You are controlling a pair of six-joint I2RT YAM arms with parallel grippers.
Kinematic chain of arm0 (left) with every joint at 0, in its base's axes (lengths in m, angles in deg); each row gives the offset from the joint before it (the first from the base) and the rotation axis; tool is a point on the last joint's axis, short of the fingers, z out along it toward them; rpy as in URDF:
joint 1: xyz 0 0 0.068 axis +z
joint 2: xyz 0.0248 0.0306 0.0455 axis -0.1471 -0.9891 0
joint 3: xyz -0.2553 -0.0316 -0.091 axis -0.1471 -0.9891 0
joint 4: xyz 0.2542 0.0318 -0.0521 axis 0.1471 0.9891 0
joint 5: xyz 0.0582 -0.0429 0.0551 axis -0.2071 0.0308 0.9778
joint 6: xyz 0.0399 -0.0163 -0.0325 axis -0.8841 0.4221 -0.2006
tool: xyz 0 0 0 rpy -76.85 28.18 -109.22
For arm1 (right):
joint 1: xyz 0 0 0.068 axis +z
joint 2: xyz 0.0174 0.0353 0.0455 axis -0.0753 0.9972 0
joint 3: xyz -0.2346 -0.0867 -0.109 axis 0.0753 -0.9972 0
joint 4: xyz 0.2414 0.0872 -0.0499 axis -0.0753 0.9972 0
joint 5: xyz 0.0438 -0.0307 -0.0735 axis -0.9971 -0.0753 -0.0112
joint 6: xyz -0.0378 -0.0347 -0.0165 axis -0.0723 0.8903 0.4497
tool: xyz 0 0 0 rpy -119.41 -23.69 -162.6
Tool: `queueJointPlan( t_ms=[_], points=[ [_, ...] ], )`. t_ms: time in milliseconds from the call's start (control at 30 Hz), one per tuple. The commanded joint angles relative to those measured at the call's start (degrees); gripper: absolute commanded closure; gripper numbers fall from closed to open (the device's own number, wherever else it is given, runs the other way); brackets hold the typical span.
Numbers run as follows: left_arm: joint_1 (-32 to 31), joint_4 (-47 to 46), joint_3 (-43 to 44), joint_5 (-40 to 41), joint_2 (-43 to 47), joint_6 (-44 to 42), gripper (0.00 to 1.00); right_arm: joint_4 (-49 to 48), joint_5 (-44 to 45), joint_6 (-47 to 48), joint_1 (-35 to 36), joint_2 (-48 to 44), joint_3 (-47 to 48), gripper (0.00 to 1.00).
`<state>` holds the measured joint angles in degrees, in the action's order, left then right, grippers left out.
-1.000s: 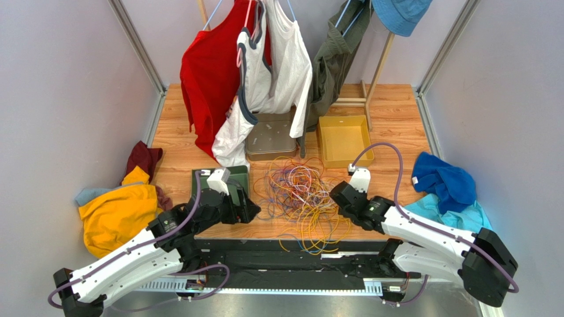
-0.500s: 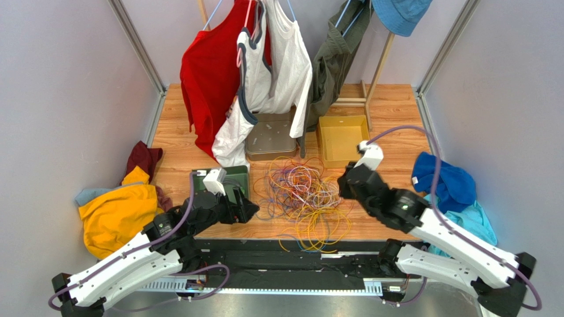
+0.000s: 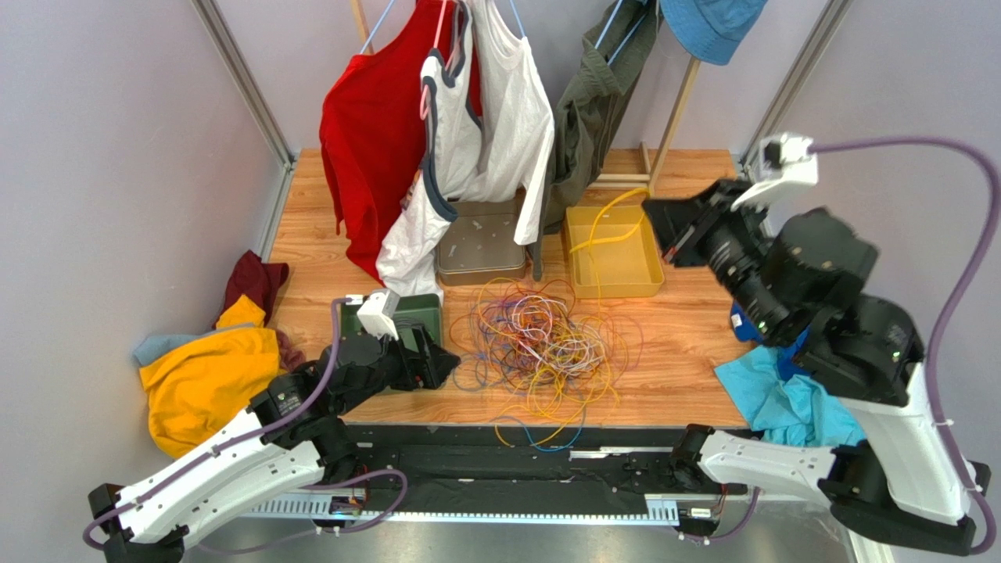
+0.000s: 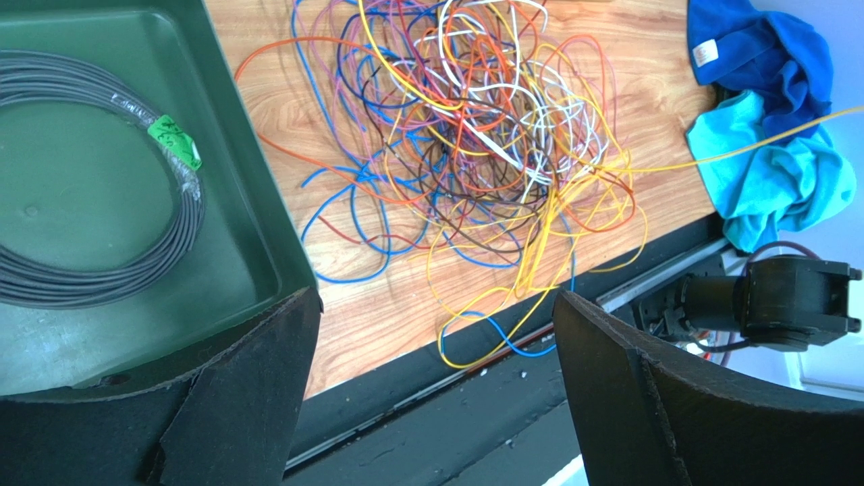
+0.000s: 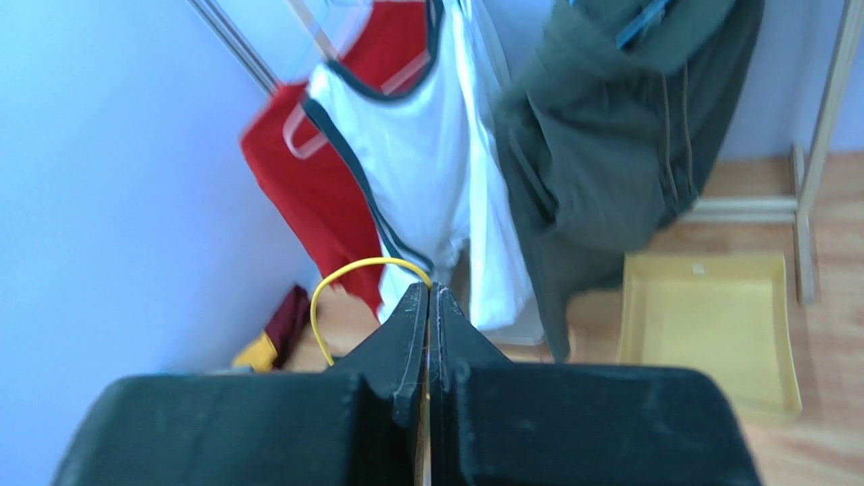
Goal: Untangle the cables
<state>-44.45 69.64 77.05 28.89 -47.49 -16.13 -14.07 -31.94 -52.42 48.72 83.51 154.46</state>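
The raised yellow cable [image 4: 718, 157] runs to my right gripper. My left gripper needs to swing from the green tray across the tangle next, then tilt up onto that cable.
The cables [image 3: 543, 340] lie in a loose many-coloured snarl mid-table, also seen in the left wrist view [image 4: 487, 132]. My right gripper [image 3: 660, 225] is raised high over the back right, shut on a yellow cable [image 3: 605, 217] that runs down across the yellow tray to the snarl. In the right wrist view the jaws [image 5: 430, 294] are pressed together with the yellow cable [image 5: 345, 268] looping out of their tips. My left gripper [image 3: 441, 364] hovers open and empty at the snarl's left, beside the green tray; its fingers [image 4: 254, 385] stand wide apart over the table's front edge.
A green tray [image 3: 423, 307] holds a coiled grey cable [image 4: 61, 172]. A grey metal tray [image 3: 479, 246] and a yellow tray [image 3: 611, 264] sit behind the snarl. Shirts [image 3: 376, 129] hang from a rack at the back. Blue clothes [image 3: 776, 393] lie right, a yellow garment [image 3: 206, 381] left.
My right gripper shut at the snarl's right edge, then rose and swung to the back right, drawing a yellow cable out over the yellow tray. The left arm barely moved.
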Motion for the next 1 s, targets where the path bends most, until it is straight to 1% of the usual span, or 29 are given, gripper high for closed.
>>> queueJointPlan(
  t_ms=[0,67,100,167,267,300,367,400,433,467,500,533,567,633,700,733,767,800,833,900,933,967],
  points=[
    [-0.3,-1.8,0.8,0.2,-0.3,-0.6,0.07,3.2,3.1,6.9,0.2,8.2,17.3,1.00],
    [-0.3,-2.1,-0.3,0.1,0.4,-0.5,0.07,3.4,3.6,8.3,0.2,10.8,22.8,1.00],
    [-0.3,-2.2,-0.6,0.0,0.6,-0.4,0.07,3.0,3.0,8.4,0.2,12.6,27.3,1.00],
    [-0.3,-2.1,-1.4,0.0,1.4,-0.5,0.07,1.5,1.7,8.5,0.3,13.5,29.4,1.00],
    [-0.3,-2.5,-1.8,0.2,2.2,-0.9,0.07,-3.8,-0.9,8.1,0.2,12.9,27.5,1.00],
    [-0.3,-2.9,-1.9,-0.2,2.3,-1.6,0.06,-6.1,-3.0,7.9,0.2,12.1,26.8,1.00],
    [-0.3,-6.7,-2.3,-1.6,2.5,-2.8,0.05,-6.3,-3.8,6.3,0.2,11.7,24.9,1.00],
    [-0.3,-9.0,-3.2,-4.5,2.6,-4.5,0.05,-5.9,-4.1,6.2,0.2,11.4,24.3,1.00],
    [-0.3,-15.6,-4.1,-6.6,2.6,-5.4,0.05,-5.7,-4.1,5.9,0.2,11.3,22.5,1.00],
    [-0.3,-19.9,-5.2,-10.9,2.5,-7.1,0.02,-5.7,-4.1,5.4,0.2,10.4,21.0,1.00],
    [-0.3,-24.5,-8.1,-12.4,2.4,-7.4,0.01,-5.9,-4.3,5.1,0.2,9.9,19.5,1.00],
    [-0.4,-34.1,-9.5,-14.5,1.3,-7.8,0.01,-6.1,-4.5,4.6,0.3,9.3,16.4,1.00],
    [-1.0,-38.5,-10.6,-15.6,0.3,-8.6,0.01,-6.4,-5.1,3.7,0.2,8.3,15.1,1.00],
    [-2.6,-46.3,-11.9,-14.3,-4.1,-10.4,0.01,-6.6,-5.8,3.0,0.2,7.5,12.5,1.00],
    [-6.9,-51.4,-11.9,-12.4,-7.5,-16.0,0.01,-7.2,-6.5,1.9,0.2,6.3,9.1,1.00],
    [-8.6,-57.7,-12.1,-9.9,-11.1,-18.1,0.01,-7.4,-6.7,1.8,0.2,5.9,8.2,1.00],
    [-11.7,-61.5,-12.4,-7.9,-13.0,-22.6,0.01,-7.6,-7.2,1.6,0.2,5.5,6.8,1.00],
    [-12.8,-65.3,-12.9,-6.9,-14.9,-24.7,0.01,-7.6,-7.4,1.2,0.2,5.3,6.3,1.00],
    [-13.6,-71.7,-12.8,-6.4,-18.9,-26.4,0.01,-7.5,-7.7,1.0,0.2,5.2,5.9,1.00],
    [-14.2,-78.7,-12.2,-4.7,-23.2,-29.7,0.01,-7.2,-8.6,0.4,0.2,4.9,4.9,1.00],
    [-14.2,-81.1,-12.0,-4.6,-26.9,-30.7,0.01,-7.1,-8.8,0.3,0.2,4.7,4.6,1.00],
    [-14.2,-83.1,-11.6,-4.4,-28.7,-32.3,0.01,-6.8,-9.3,0.2,0.2,4.3,4.3,1.00]
  ],
)
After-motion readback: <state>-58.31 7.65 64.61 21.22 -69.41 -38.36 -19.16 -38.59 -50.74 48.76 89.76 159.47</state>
